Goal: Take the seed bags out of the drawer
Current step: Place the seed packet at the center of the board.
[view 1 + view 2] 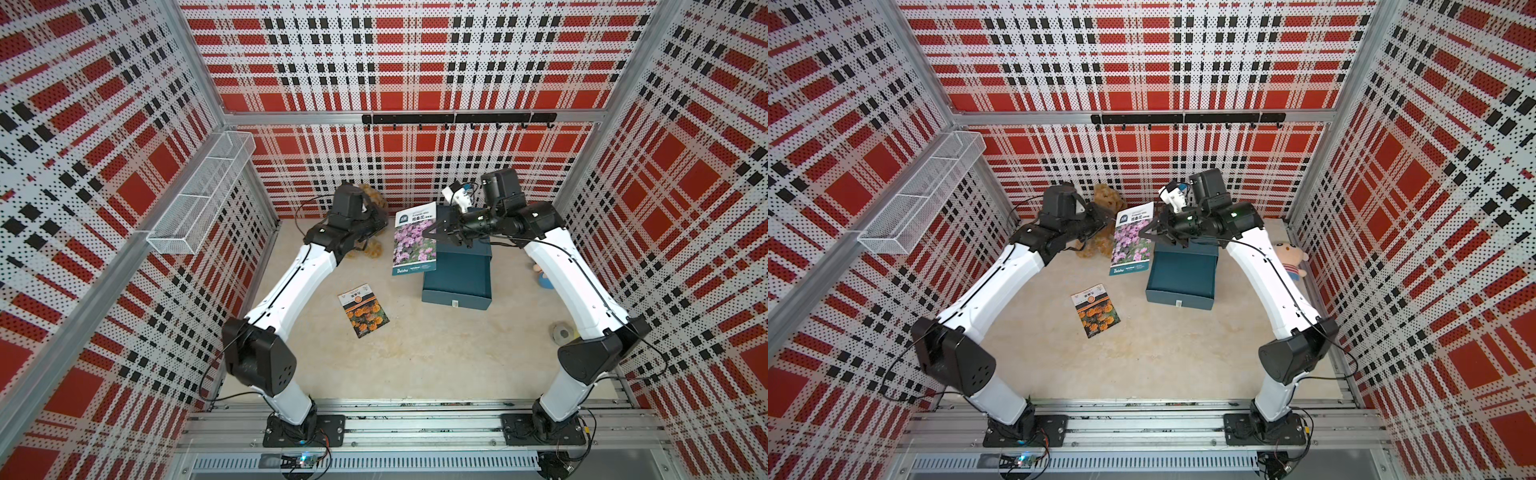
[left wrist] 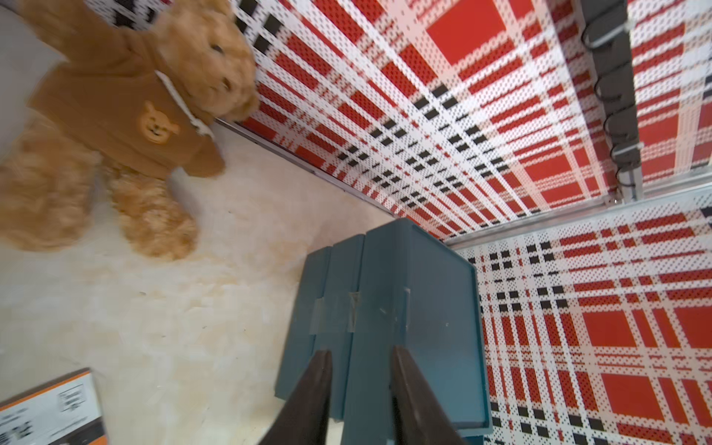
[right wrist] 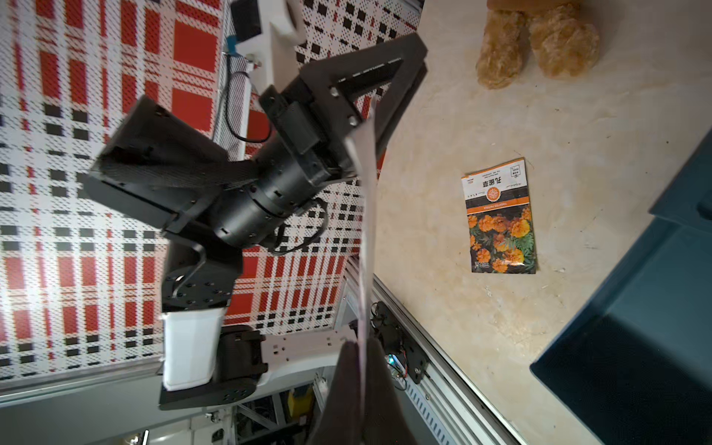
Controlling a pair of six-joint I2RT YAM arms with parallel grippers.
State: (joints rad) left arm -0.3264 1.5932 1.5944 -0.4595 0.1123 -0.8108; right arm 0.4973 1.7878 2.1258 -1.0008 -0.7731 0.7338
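I need to swing the purple-flower bag point(image 1: 414, 240) in my right gripper over from the drawer next. Then I need to lower it at the orange-flower bag's drawer-side edge point(image 1: 379, 305) below, partly on top of that bag, and let go.
A purple-flower seed bag point(image 1: 414, 240) hangs upright in the air just left of the open teal drawer point(image 1: 457, 272). My right gripper point(image 1: 429, 236) is shut on the bag's right edge; in the right wrist view the bag point(image 3: 366, 231) runs edge-on between the closed fingers point(image 3: 348, 370). An orange-flower seed bag point(image 1: 363, 309) lies flat on the table, in front and to the left of the drawer. My left gripper point(image 2: 361, 350) stands a little open with nothing between its fingers. It points at the side of the drawer's teal case point(image 2: 424, 289). The visible drawer floor is bare.
A brown teddy bear point(image 1: 1106, 199) sits at the back wall beside my left wrist. A small doll point(image 1: 1289, 257) lies by the right wall, and a grey round object point(image 1: 561, 332) sits near the right arm. A wire basket point(image 1: 199, 195) hangs on the left wall.
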